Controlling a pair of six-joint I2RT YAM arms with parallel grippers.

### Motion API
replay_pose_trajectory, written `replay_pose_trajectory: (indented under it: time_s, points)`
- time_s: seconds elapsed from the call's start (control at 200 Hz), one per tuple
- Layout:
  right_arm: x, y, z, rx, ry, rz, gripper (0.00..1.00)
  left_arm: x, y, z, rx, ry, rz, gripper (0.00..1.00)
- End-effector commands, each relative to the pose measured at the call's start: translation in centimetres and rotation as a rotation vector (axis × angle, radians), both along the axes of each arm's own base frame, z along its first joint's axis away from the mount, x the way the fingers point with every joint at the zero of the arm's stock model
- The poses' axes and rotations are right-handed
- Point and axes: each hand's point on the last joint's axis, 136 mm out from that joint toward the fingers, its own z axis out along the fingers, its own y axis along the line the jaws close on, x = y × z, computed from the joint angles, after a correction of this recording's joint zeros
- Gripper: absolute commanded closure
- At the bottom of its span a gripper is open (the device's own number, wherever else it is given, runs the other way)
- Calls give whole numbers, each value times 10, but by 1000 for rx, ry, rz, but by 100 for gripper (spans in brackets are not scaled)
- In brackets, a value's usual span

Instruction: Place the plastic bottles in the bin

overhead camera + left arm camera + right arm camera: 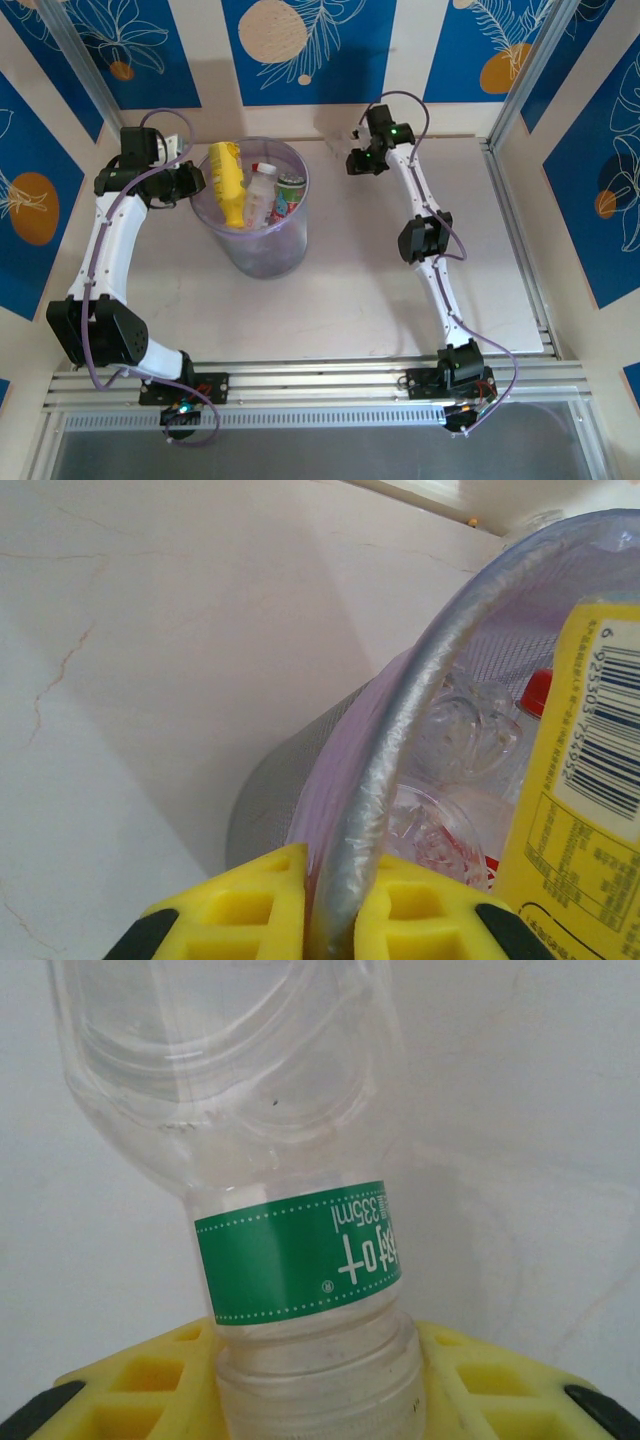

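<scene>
The bin's opening (259, 189) is across the bare tabletop, toward my left gripper. My right gripper needs to lift the bottle, carry it over that opening and release it.
The pale-purple bin (268, 250) stands left of centre on the table. In it lean the large yellow bottle (226, 180), a white bottle (262, 195) and a small one with a green-and-red top (291, 190). My left gripper (196, 182) is at the bin's left rim. In the left wrist view its yellow fingers (250, 900) are shut on that rim (400, 740), with the yellow bottle (590, 780) and a red cap (538, 692) inside. My right gripper (358, 163) is up at the far wall, shut on the cap end of a clear green-labelled bottle (300, 1250).
Blue patterned walls close in the back and sides. An aluminium rail (330, 380) runs along the near edge by the arm bases. Bare tabletop (350, 290) lies between the bin and the right arm.
</scene>
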Motion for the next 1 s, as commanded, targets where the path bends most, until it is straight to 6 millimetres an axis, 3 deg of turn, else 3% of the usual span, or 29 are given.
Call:
replay_pose_trajectory:
  time_s: [0.0,0.285,0.47,0.605,0.71,0.835,0.995]
  points:
    - [-19,2,88,13,-112,29,70,-8,-2,3,5,13,-11,100]
    - [-78,12,181,-42,-196,118,71,-4,-11,5,-9,2,-19,100]
    - [-127,7,244,-14,-252,124,71,5,-33,5,-16,-8,-57,100]
    - [-169,19,282,11,-305,191,71,13,-54,7,-22,-20,-90,100]
    - [-203,34,295,20,-312,265,71,18,-69,8,-30,-26,-112,100]
    - [-239,56,292,32,-276,359,71,23,-82,9,-33,-33,-133,100]
    - [-264,76,281,35,-215,431,71,25,-89,9,-35,-36,-145,100]
